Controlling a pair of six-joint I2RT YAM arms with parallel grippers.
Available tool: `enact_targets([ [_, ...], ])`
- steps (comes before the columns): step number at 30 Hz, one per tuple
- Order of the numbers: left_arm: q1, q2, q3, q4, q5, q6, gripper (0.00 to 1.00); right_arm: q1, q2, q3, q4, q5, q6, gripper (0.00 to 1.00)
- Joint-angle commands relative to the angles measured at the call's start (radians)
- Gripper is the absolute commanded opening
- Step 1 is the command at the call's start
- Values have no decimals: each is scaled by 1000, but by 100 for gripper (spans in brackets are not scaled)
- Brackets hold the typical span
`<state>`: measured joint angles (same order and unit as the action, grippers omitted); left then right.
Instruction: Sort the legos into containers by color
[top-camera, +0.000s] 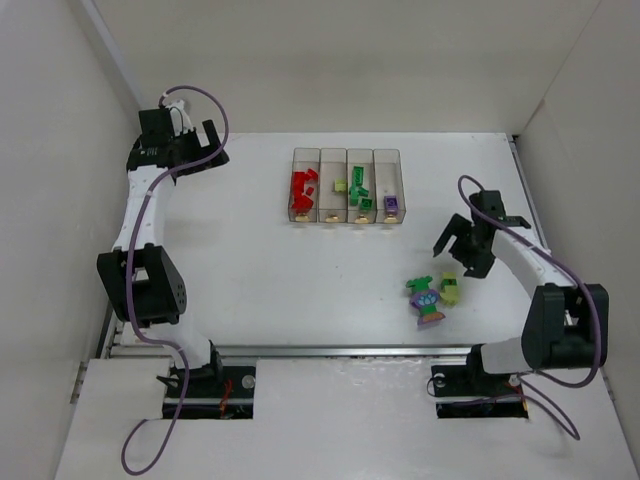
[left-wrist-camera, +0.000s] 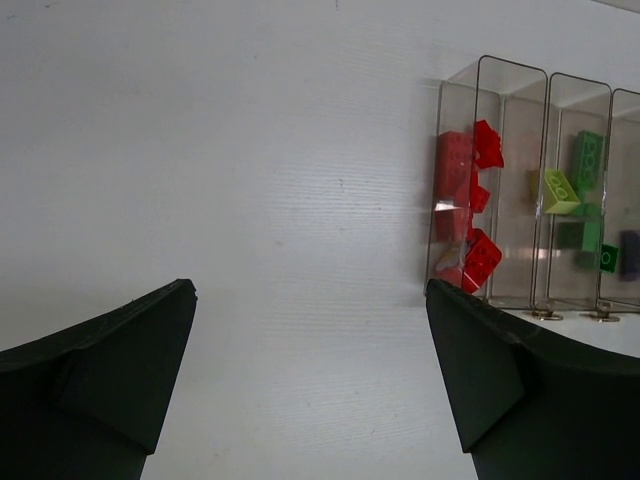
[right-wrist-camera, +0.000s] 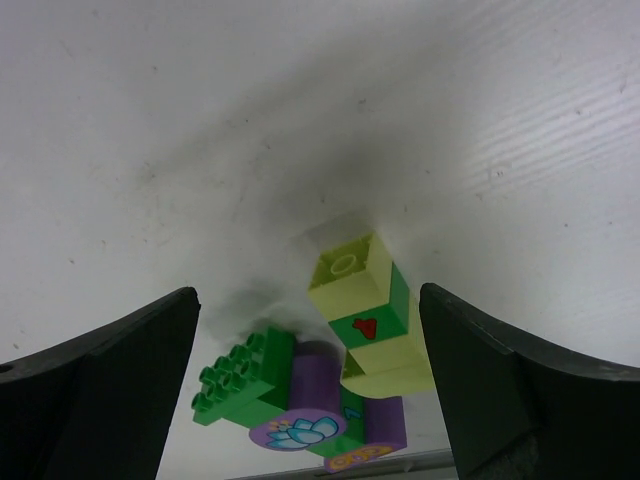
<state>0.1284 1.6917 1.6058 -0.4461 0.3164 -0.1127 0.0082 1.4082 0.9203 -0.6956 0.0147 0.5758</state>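
My right gripper will next go down and pull back onto the lime-yellow and green clump (top-camera: 449, 289) (right-wrist-camera: 372, 316), because that clump is closer to my base than my open fingers are.
The containers (top-camera: 333, 151) are four clear bins in a row at the back middle. From left to right they hold red legos (top-camera: 303, 188), a lime-yellow one (top-camera: 340, 186), green ones (top-camera: 360, 196) and a purple one (top-camera: 391, 205). Two loose clumps lie front right: a green and purple one (top-camera: 428, 300) (right-wrist-camera: 300, 400) and a lime-yellow and green one (top-camera: 450, 289) (right-wrist-camera: 365, 315). My right gripper (top-camera: 452, 255) (right-wrist-camera: 308, 295) hangs open just above and behind them, touching neither. At the far left, my left gripper (top-camera: 215, 143) (left-wrist-camera: 308, 290) is open over bare table, with the red bin (left-wrist-camera: 510, 100) to its right.
White walls enclose the table on the left, back and right. A metal rail (top-camera: 340, 350) runs along the near edge in front of the arm bases. The loose clumps lie close to that rail.
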Motion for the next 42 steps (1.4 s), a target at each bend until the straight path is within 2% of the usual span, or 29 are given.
enact_targets([
  [1, 5, -4, 43, 4, 29, 11, 100, 4, -71, -26, -2, 22, 62, 96],
  [4, 5, -4, 43, 4, 38, 11, 100, 4, -95, -49, -15, 112, 53, 94],
  [7, 5, 5, 43, 4, 47, 11, 100, 4, -69, -60, -15, 137, 19, 89],
  [12, 5, 5, 43, 4, 47, 11, 100, 82, -38, -69, -24, 168, 7, 89],
  [15, 5, 5, 34, 4, 47, 11, 100, 140, -5, -69, -33, 188, 25, 97],
  [23, 5, 5, 34, 4, 47, 11, 100, 180, 32, -117, -13, 197, 81, 95],
  [24, 5, -4, 34, 4, 47, 11, 100, 180, 32, -117, -13, 208, 81, 93],
  [27, 5, -4, 34, 4, 56, 11, 100, 180, 41, -117, -4, 208, 81, 78],
  [28, 5, -4, 34, 4, 56, 11, 100, 180, 41, -117, -4, 208, 81, 70],
  [31, 5, -4, 34, 4, 56, 11, 100, 180, 41, -117, 7, 217, 81, 56],
  [33, 5, -4, 34, 4, 56, 11, 100, 180, 51, -117, 18, 217, 81, 43],
  [37, 5, -4, 34, 4, 56, 11, 100, 180, 72, -95, 40, 226, 62, 35],
  [38, 5, -4, 34, 4, 56, 11, 100, 180, 87, -95, 41, 226, 52, 28],
  [41, 5, -4, 34, 4, 56, 11, 100, 180, 109, -57, 50, 240, 32, 17],
  [42, 5, -4, 34, 4, 56, 11, 100, 180, 109, -46, 50, 249, 32, 8],
])
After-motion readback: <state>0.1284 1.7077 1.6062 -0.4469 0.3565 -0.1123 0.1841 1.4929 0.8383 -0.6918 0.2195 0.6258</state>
